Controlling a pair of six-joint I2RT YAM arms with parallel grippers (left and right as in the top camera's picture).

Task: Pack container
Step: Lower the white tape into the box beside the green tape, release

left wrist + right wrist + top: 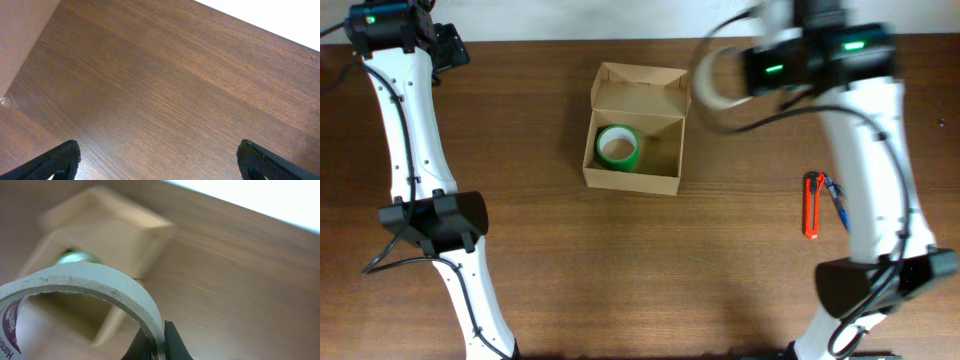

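The white tape roll needs to go to the left in the overhead view next, then down over the green roll (618, 147) (76, 261), carried by my right gripper.
The tan cardboard container (632, 160) stands open at the table's middle, flap lid tipped back, with a green tape roll (617, 147) in its left half. It also shows blurred in the right wrist view (115, 235). My right gripper (732, 78) is shut on the wall of a white tape roll (708, 77), held in the air just right of the container's back corner. In the right wrist view the white roll (95, 280) is pinched between the fingers (159, 347). My left gripper (159, 160) is open and empty over bare wood at the far left back (445, 45).
An orange-handled tool (812, 205) with a blue piece lies on the table at the right, next to the right arm. The table's back edge runs close behind both grippers.
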